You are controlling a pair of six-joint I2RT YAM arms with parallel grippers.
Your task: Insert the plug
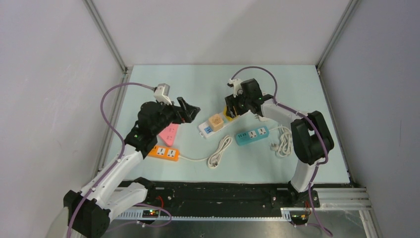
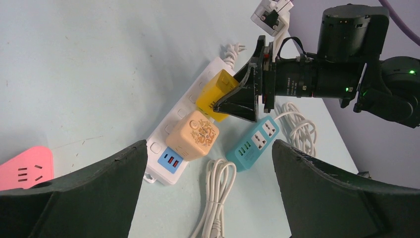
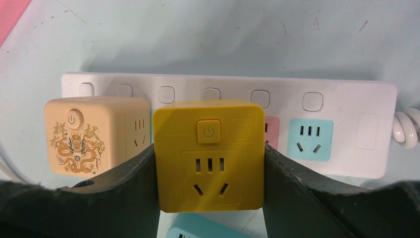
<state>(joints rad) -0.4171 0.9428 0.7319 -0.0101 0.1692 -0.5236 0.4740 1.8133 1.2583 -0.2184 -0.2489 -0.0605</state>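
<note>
The part of the white power strip between the beige cube and pink socket lies below my right gripper, which will next move down and release the yellow cube plug [image 3: 208,153].
A yellow cube plug [image 3: 208,153] is held between the fingers of my right gripper [image 3: 209,163], which is shut on its two sides. It sits over the white power strip [image 3: 346,99], right beside a beige cube adapter [image 3: 94,134] plugged into the strip. Whether its pins are in a socket is hidden. In the top view the right gripper [image 1: 236,106] is over the middle of the strip [image 1: 205,130]. My left gripper [image 1: 190,111] hovers open and empty to the left. Its view shows the yellow cube [image 2: 216,91] and the beige cube [image 2: 193,135].
A teal power strip [image 1: 251,134] with a coiled white cord [image 1: 283,141] lies to the right of the white strip. An orange strip [image 1: 164,152] and a pink strip [image 1: 169,133] lie under the left arm. Another white cord coil [image 1: 219,151] lies in front.
</note>
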